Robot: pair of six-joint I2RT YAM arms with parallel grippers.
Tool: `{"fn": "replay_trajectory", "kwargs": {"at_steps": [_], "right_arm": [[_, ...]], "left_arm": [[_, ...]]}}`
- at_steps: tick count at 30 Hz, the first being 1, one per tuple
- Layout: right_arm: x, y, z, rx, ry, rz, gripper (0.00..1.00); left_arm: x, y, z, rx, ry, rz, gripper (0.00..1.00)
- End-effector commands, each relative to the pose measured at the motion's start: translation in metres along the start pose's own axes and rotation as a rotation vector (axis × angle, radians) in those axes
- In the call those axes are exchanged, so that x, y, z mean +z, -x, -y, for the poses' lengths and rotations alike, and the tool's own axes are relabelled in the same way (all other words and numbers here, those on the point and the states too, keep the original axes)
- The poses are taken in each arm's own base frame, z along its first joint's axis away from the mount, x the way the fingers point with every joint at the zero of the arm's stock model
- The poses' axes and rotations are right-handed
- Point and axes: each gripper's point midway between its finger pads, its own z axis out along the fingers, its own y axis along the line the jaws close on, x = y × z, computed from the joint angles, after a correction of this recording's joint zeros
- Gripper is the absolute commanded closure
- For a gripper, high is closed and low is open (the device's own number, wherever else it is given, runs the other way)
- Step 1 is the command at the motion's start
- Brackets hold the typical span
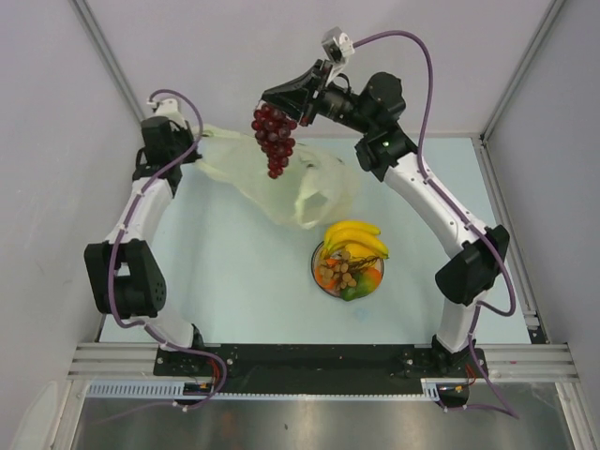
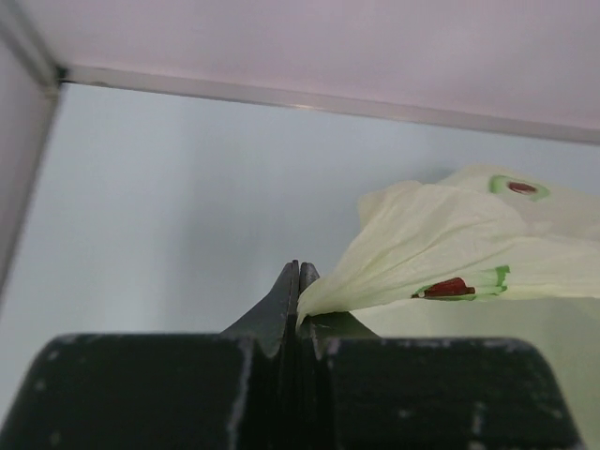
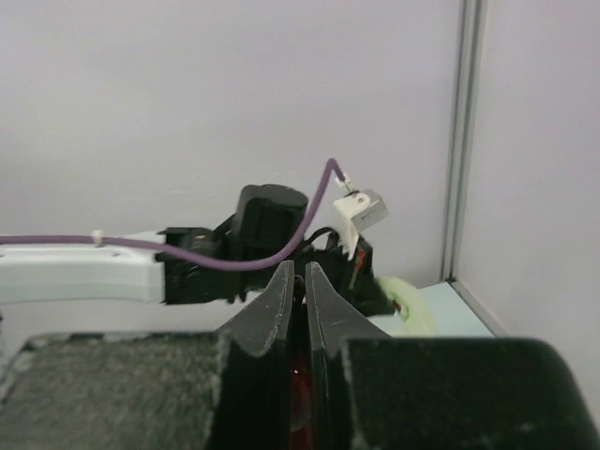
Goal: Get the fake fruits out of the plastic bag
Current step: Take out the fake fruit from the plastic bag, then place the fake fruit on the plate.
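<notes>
The plate holds the other fruits, so my right gripper needs to swing back, tilt and go down, and let go of the grapes between the bananas and brown cluster [image 1: 345, 269].
The dark red grape bunch [image 1: 274, 141] hangs in the air over the plastic bag [image 1: 281, 183], with my right gripper [image 1: 268, 101] shut on its top. In the right wrist view the fingers [image 3: 300, 277] stand nearly together with dark red grape [image 3: 300, 398] between them. My left gripper [image 1: 197, 141] is shut on a corner of the pale crinkled bag [image 2: 441, 239] at the back left, and the jaws [image 2: 300, 272] pinch the film. The bag is drawn out from that corner, which is held above the table. The yellow banana bunch [image 1: 354, 236], a brown cluster [image 1: 345, 269], an orange [image 1: 325, 275] and a green fruit [image 1: 354, 292] sit on the plate [image 1: 315, 262].
The plate of fruit stands right of centre, just in front of the bag's near end. Walls close the table at the back and both sides. The left arm's wrist [image 3: 262, 234] shows straight ahead in the right wrist view, with the bag's edge [image 3: 408, 300] beside it.
</notes>
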Motion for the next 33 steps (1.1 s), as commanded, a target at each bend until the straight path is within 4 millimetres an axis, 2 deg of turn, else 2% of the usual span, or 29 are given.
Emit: {"fn": "replay_trajectory", "kwargs": {"at_steps": [1,2,3,6,9,10,11,12,14,15,17,19,22,33], "right_arm": [[-0.023,0.068,-0.055,-0.079,0.082,0.098,1.0],[-0.026,0.067,-0.058,-0.071,0.078,0.092,1.0],[-0.031,0.076,-0.067,-0.085,0.081,0.105,1.0],[-0.04,0.087,-0.085,-0.17,0.112,0.102,1.0],[-0.048,0.08,-0.084,-0.209,0.081,0.059,1.0],[-0.054,0.078,-0.085,-0.225,0.072,0.041,1.0],[-0.06,0.065,-0.079,-0.25,0.055,-0.009,1.0],[-0.067,0.038,-0.069,-0.225,0.029,-0.068,1.0],[-0.087,0.026,-0.061,-0.229,-0.018,-0.117,1.0],[-0.096,-0.001,-0.048,-0.213,-0.057,-0.173,1.0],[-0.115,-0.022,-0.036,-0.19,-0.118,-0.252,1.0],[-0.129,-0.049,-0.029,-0.162,-0.135,-0.339,1.0],[-0.142,-0.07,-0.019,-0.123,-0.189,-0.389,1.0],[-0.157,-0.122,-0.012,0.002,-0.185,-0.477,1.0]], "left_arm": [[-0.014,0.071,-0.076,0.014,0.25,0.172,1.0],[-0.016,0.074,-0.085,0.026,0.281,0.181,1.0],[-0.019,0.08,-0.095,0.029,0.326,0.197,1.0],[-0.034,0.091,-0.12,0.038,0.425,0.231,1.0],[-0.042,0.093,-0.124,0.067,0.437,0.233,0.99],[-0.04,0.09,-0.117,0.077,0.39,0.223,0.86],[-0.039,0.088,-0.11,0.079,0.352,0.214,0.77],[-0.042,0.087,-0.104,0.08,0.322,0.211,0.58],[-0.042,0.083,-0.091,0.065,0.266,0.205,0.4],[-0.044,0.082,-0.089,0.066,0.27,0.203,0.25],[-0.05,0.083,-0.084,0.087,0.284,0.209,0.16],[-0.055,0.084,-0.081,0.095,0.283,0.214,0.14],[-0.06,0.081,-0.08,0.088,0.284,0.212,0.14],[-0.063,0.059,-0.07,0.04,0.226,0.182,0.17]]}}
